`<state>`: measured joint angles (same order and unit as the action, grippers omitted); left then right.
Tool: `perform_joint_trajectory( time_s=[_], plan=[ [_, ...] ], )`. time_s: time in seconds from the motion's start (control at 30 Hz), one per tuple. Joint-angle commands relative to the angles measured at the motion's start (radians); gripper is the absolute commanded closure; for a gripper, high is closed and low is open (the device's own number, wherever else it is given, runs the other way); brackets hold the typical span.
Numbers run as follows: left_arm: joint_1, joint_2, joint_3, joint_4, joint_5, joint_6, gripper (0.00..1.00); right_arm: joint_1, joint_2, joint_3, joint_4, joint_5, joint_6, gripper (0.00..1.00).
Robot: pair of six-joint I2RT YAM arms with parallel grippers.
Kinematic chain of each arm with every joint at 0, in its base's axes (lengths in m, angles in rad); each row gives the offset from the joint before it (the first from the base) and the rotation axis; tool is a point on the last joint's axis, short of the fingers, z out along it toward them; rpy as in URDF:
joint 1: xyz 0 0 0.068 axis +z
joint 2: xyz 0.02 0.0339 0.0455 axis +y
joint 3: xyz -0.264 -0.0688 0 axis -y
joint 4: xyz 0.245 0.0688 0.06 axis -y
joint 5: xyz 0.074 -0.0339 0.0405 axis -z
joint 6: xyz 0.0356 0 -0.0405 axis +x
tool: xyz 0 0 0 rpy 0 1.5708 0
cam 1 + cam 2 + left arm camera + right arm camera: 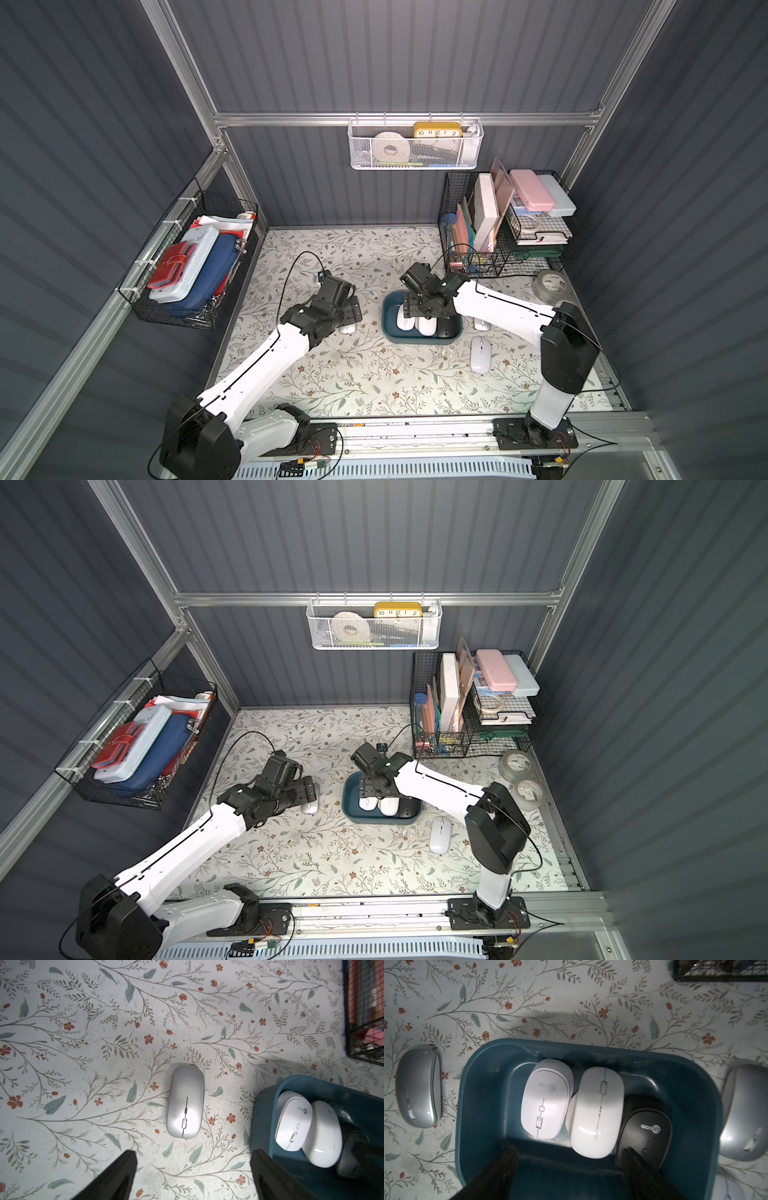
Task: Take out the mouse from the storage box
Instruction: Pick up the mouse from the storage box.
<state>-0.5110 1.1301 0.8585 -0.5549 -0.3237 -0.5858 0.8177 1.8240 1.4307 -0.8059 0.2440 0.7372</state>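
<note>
The right gripper shifts toward my left gripper next and comes down onto the logo-marked white mouse (547, 1100), since that mouse lies below it, on that side.
The dark teal storage box (419, 340) (374, 818) sits mid-table. Inside it lie two white mice (548, 1103) (598, 1111) and a black mouse (648, 1132), packed side by side. My right gripper (570, 1150) (413, 309) hangs over the box, open, with nothing between its fingers; one fingertip (629, 1151) overlaps the black mouse. A silver mouse (186, 1101) (347, 328) lies flat on the table left of the box. My left gripper (193, 1154) (352, 311) is above it, wide open, and the mouse lies free beyond its fingertips.
Right of the box lie another silver mouse (745, 1113) and a white mouse (480, 353). Black wire baskets (498, 232) stand at the back right, with tape rolls (550, 284) beside them. A wire basket (187, 266) hangs on the left wall, a white mesh basket (415, 143) on the back wall.
</note>
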Motion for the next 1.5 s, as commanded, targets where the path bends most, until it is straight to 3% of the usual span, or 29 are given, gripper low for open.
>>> perform_joint_trajectory(
  time_s=[0.0,0.27,1.1,1.47],
  plan=[
    [-0.001,-0.071,-0.055,0.067,0.026,0.002,0.05,0.005,0.056,0.064,-0.053,0.018,0.016,0.16],
    [-0.001,-0.152,-0.135,0.133,0.043,0.015,0.01,0.014,0.175,0.166,-0.080,0.001,0.024,0.15],
    [-0.001,-0.130,-0.154,0.177,0.040,0.043,0.01,0.023,0.389,0.310,-0.107,-0.028,0.024,0.14],
    [-0.001,-0.148,-0.157,0.176,0.031,0.034,0.01,0.034,0.419,0.317,-0.091,-0.050,0.013,0.24]
  ],
)
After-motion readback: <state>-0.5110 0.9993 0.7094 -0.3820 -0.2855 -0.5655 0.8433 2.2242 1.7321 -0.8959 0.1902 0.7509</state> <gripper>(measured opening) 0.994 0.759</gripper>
